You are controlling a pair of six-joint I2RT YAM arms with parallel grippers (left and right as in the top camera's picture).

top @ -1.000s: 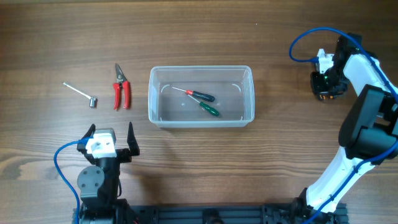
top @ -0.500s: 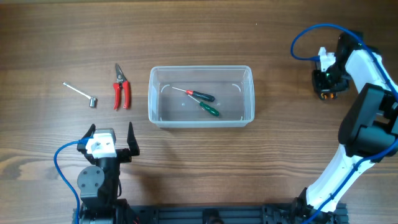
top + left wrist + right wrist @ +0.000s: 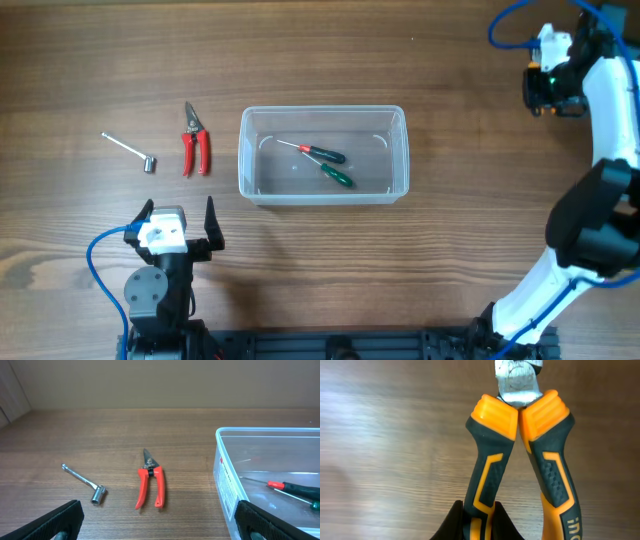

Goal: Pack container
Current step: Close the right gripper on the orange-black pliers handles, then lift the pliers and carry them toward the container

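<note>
The robot's right gripper holds the pliers and should next swing them to the left in the overhead view, over the screwdriver handles in the container (image 3: pixel 323 155), then lower them and let go.
The clear plastic container (image 3: pixel 323 155) sits mid-table and holds a black-handled screwdriver (image 3: pixel 318 152) with a red collar and a green-handled screwdriver (image 3: pixel 336 176); its left wall shows in the left wrist view (image 3: pixel 227 480). My right gripper (image 3: pixel 553 95), at the far right back, is shut on one handle of the orange-and-dark pliers (image 3: pixel 520 455), held above the table. My left gripper (image 3: pixel 178 225) is open and empty near the front left, its fingers wide apart in the left wrist view (image 3: pixel 160 527).
Red-handled pruning shears (image 3: pixel 194 140) and a small metal socket wrench (image 3: pixel 132 151) lie left of the container; both also show in the left wrist view, the shears (image 3: pixel 150 485) and the wrench (image 3: pixel 85 482).
My right gripper has risen and moved toward the back right with the pliers in it. The left arm has not moved.
</note>
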